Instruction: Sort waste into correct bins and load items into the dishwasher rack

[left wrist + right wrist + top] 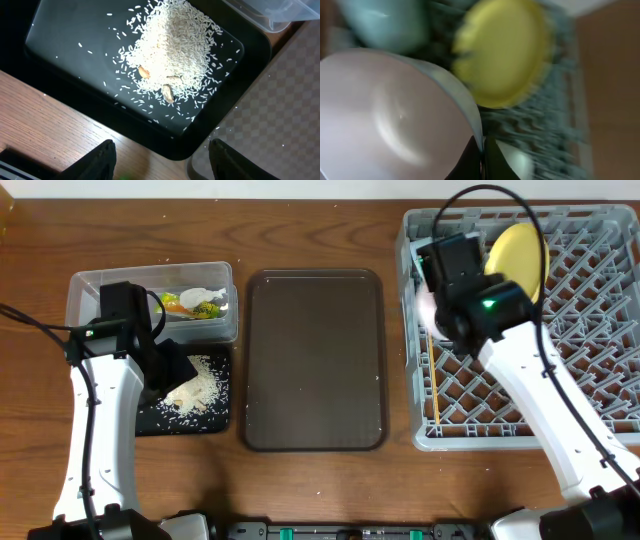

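The right gripper lowers the white bowl toward the rack's edge by the brown serving tray next, with the yellow plate and light blue bowl beyond.
The grey dishwasher rack (560, 380) fills the right side. In it a yellow plate (517, 255) stands on edge and chopsticks (435, 392) lie along its left side. My right gripper (482, 152) is shut on the rim of the white bowl (385, 115), over the rack's left part (430, 305). In the blurred right wrist view the light blue bowl (385, 22) and yellow plate (505, 50) lie beyond it. My left gripper (162, 160) is open and holds nothing, above the black tray (65, 35) with its rice pile (172, 50). The clear tub (150, 290) holds the wrapper (205, 307).
A large brown serving tray (315, 360) lies between the bins and the rack. Its rim (280, 110) shows right of the black tray in the left wrist view. A few tan bits (167, 92) lie in the rice. Bare wooden table (320, 490) runs along the front.
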Motion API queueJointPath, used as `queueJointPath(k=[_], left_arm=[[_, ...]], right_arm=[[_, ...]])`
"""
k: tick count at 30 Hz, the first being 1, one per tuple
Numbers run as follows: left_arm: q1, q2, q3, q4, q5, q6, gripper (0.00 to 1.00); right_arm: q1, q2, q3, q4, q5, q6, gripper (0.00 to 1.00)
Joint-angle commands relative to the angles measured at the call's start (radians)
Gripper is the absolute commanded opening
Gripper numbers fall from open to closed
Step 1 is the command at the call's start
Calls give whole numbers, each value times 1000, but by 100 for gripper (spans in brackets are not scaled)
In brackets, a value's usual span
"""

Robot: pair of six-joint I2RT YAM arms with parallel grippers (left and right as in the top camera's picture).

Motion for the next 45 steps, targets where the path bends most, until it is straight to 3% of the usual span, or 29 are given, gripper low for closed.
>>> queueJointPath(k=[1, 6, 16, 31, 39, 45], left_arm=[[4, -5, 11, -2, -3, -6, 62], [4, -5, 11, -2, -2, -6, 62], [4, -5, 11, -2, -2, -6, 62], [4, -5, 11, -2, -2, -6, 62], [4, -5, 11, -3, -2, -6, 62], [4, -5, 11, -2, -2, -6, 63]], right_arm=[[-23, 11, 10, -22, 253, -72, 1], [-29, 26, 8, -61, 253, -171, 1], [-33, 139, 8, -143, 313, -169, 1], [87, 261, 8, -177, 304, -142, 2], [124, 261, 8, -209, 179, -142, 4], [140, 261, 8, -297, -70, -141, 1]])
